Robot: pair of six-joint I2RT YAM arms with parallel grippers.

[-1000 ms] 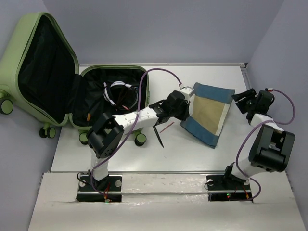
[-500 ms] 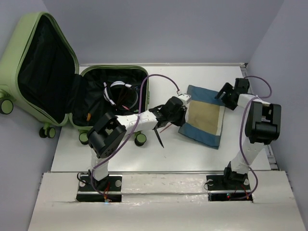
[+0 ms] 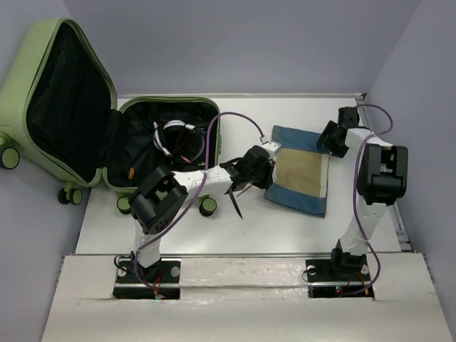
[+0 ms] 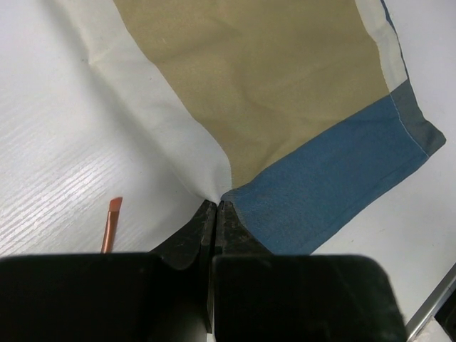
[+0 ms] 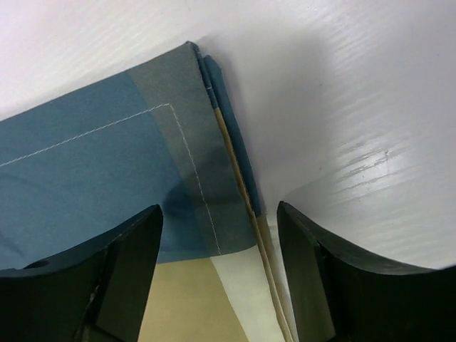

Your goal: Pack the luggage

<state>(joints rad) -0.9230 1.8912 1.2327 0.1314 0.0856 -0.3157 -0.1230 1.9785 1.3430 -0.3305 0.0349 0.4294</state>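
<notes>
I will next lift my left gripper over the side of the suitcase base by the suitcase's lid and let go of the cloth, since that side is to the gripper's left in the top view.
The luggage (image 3: pixel 142 182), a pale green suitcase, lies open at the table's left, its lid (image 3: pixel 43 50) propped up and black lining showing. A folded blue, tan and white cloth (image 3: pixel 303 171) lies on the table to its right. My left gripper (image 3: pixel 266 167) is shut on the cloth's left edge; in the left wrist view the closed fingertips (image 4: pixel 216 208) pinch the fabric (image 4: pixel 285 92) where white meets blue. My right gripper (image 3: pixel 328 138) hovers open over the cloth's far right corner (image 5: pixel 178 142), one finger (image 5: pixel 135 242) on each side of it.
Coiled black and white cables (image 3: pixel 174 139) lie inside the suitcase base. A thin red stick (image 4: pixel 110 224) and a black pen-like thing (image 3: pixel 235 203) lie on the table beside the left arm. The table's right edge (image 3: pixel 385 178) runs close to the right arm.
The cloth, tilted up a second ago, has come down flat and shifted left. My right gripper has swung in from the far right to the cloth's far right corner.
</notes>
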